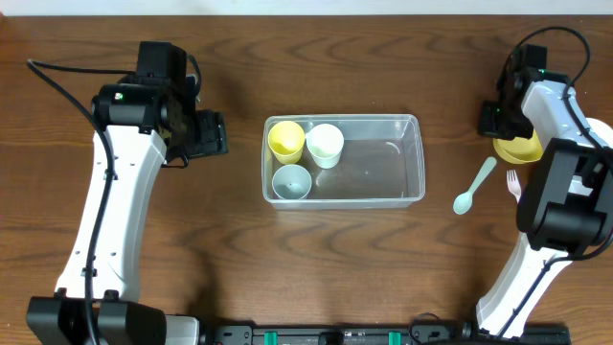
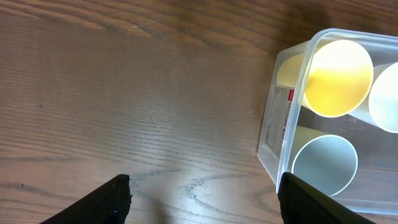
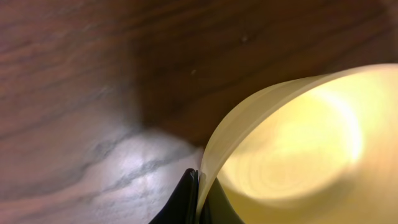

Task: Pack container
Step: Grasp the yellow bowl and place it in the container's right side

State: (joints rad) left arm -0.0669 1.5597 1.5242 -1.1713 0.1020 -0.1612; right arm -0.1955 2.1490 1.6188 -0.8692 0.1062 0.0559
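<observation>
My right gripper lifts the yellow bowl past the pale green spoon next and lowers it into the container's near-spoon end [image 1: 384,163], which is empty of cups.
The clear rectangular container [image 1: 402,158] sits mid-table; its left end holds a yellow cup [image 1: 285,140], a white cup [image 1: 326,145] and a pale blue cup [image 1: 291,181]. In the left wrist view the container's corner [image 2: 283,140] shows with the yellow cup [image 2: 336,78] and blue cup [image 2: 324,165]. My left gripper [image 2: 202,199] is open and empty over bare wood, left of the container. My right gripper [image 3: 200,199] is shut on the rim of a yellow bowl [image 3: 292,143], at the far right [image 1: 517,148].
A pale green spoon [image 1: 474,187] lies right of the container. A pink fork [image 1: 513,182] lies beside the right arm, partly hidden. The table is dark brown wood [image 1: 383,259].
</observation>
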